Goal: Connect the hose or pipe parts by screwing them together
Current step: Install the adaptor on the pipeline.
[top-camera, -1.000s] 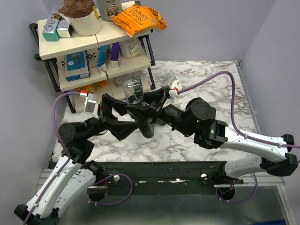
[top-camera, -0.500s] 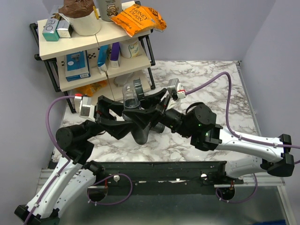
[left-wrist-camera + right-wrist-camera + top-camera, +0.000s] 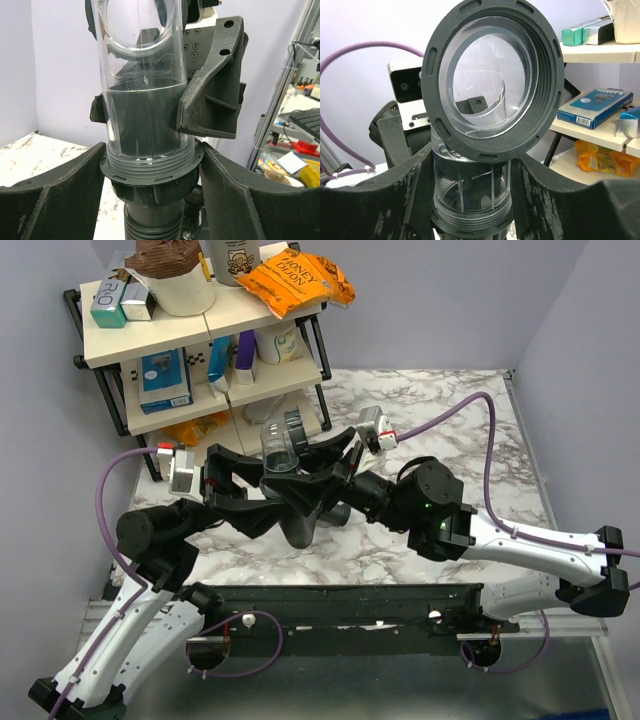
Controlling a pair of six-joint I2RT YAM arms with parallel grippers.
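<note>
I should lower my right gripper and tilt it downward to lay the fitting on the marble tabletop by the shelf rack and release it, since the nut meets the fitting's threaded rim.
The pipe fitting has a clear body and dark grey threaded mouths, and it is held upright above the table between both arms. Below it, a black ring nut sits under the fitting's threaded flange, and the black ribbed hose hangs from that nut. My left gripper is shut on the flange and nut, with a finger pressing each side. My right gripper is shut on the clear body, just under the wide side mouth. In the top view the hose points down between the fingers.
A three-level shelf rack stands at the back left with boxes, bottles and an orange snack bag. The marble table extends to the right. Purple cables loop from both wrists. A blue box lies on the shelf behind the fitting.
My left gripper has stayed closed on the flange and nut. The fitting and hose have shifted slightly nearer and to the left. The right grip is unchanged.
</note>
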